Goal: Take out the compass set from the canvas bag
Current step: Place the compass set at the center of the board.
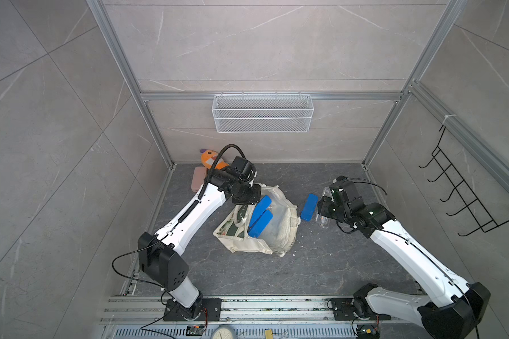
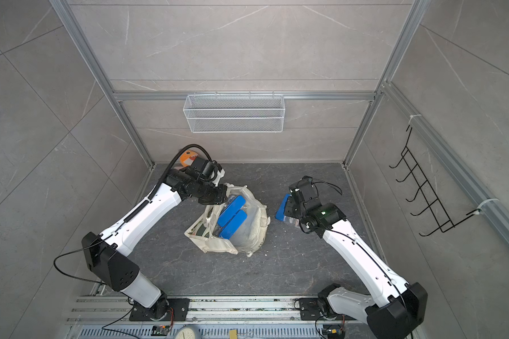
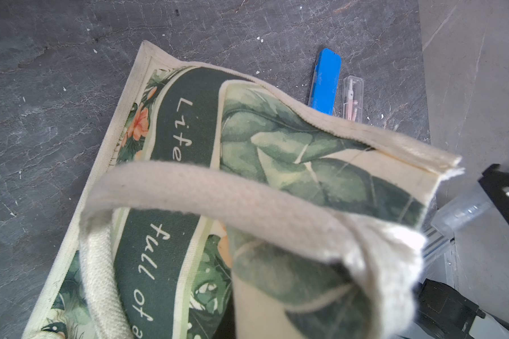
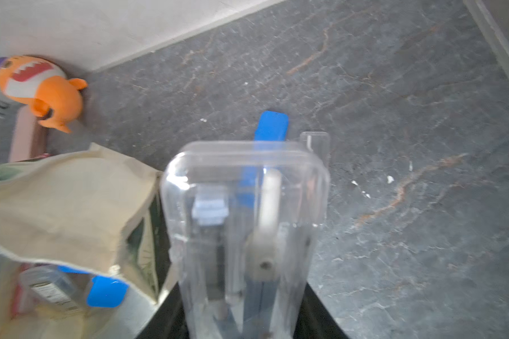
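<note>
The robot's right gripper will move down next, away from the bag [image 1: 279, 234], and let go of the compass set on the bare tabletop beside the pink compass's case, because that spot is empty.
The canvas bag [image 1: 279, 234] lies slumped mid-table with its mouth open and its green leafy print [image 3: 276, 141] facing the left wrist view. My left gripper [image 1: 249, 195] is at the bag's far rim, shut on the cloth beside a handle [image 3: 218, 190]; its fingers are hidden by the cloth. Right of the bag, my right gripper [image 4: 247, 308] is shut on the compass set [image 4: 244, 205], a clear plastic case with a cream compass inside. The case is held outside the bag, above the table. In both top views the right gripper [image 1: 323, 207] hides most of it.
Two blue cases [image 1: 260, 215] stick out of the bag's mouth. A blue case [image 1: 309, 207] and a clear case with a pink compass [image 3: 352, 98] lie on the table under my right gripper. An orange plush [image 1: 210, 158] and a pink pad [image 1: 198, 179] sit back left. A wire basket [image 1: 262, 113] hangs on the back wall.
</note>
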Robot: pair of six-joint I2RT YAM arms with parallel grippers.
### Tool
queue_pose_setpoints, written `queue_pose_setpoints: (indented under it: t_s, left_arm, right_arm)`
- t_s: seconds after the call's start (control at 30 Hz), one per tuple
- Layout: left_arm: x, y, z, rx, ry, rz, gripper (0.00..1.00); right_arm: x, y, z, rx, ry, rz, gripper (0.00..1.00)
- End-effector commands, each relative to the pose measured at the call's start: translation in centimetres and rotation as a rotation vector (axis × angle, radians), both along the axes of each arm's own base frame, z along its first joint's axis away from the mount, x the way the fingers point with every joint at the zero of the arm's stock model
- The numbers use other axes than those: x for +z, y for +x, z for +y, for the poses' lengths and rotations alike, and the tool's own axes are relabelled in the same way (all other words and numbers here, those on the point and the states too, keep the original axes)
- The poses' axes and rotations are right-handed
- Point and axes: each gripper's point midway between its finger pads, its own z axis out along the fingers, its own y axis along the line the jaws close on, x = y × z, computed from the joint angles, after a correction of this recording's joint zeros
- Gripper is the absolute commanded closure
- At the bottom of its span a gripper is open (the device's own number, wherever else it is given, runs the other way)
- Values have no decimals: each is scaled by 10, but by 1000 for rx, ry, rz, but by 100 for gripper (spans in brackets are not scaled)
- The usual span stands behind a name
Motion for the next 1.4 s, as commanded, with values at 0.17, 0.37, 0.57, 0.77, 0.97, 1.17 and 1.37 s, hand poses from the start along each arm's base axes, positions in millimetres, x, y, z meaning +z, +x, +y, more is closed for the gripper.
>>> queue_pose_setpoints:
  t_s: [0.17,0.37,0.57,0.77,0.97,1.17,1.37]
  left_arm:
    - [19,-2,-7,-20,-52,-24,100]
    - [19,-2,-8,-24,-59,-22,100]
    - [18,-2,-10,-27,-64,-21,100]
    - [17,-3,-9,-30,-63,-15,100]
    - [16,-4,-8,-28,-60,-8,100]
    - [14,-5,-8,-23,-58,-4,100]
    - [11,-5,-6,-2,-53,11,100]
  right_arm:
    - [-80,11,-49,-68,-52,221,69]
    - [-127,29,-93,-162,-14,345,69]
    - [-152,52,-117,-167,-43,432,68]
    - [-165,71,-125,-142,-94,502,67]
    - [-176,81,-130,-144,-118,548,66]
    - [-179,83,-129,-149,-104,558,48]
    - [-149,86,-127,-168,-78,477,34]
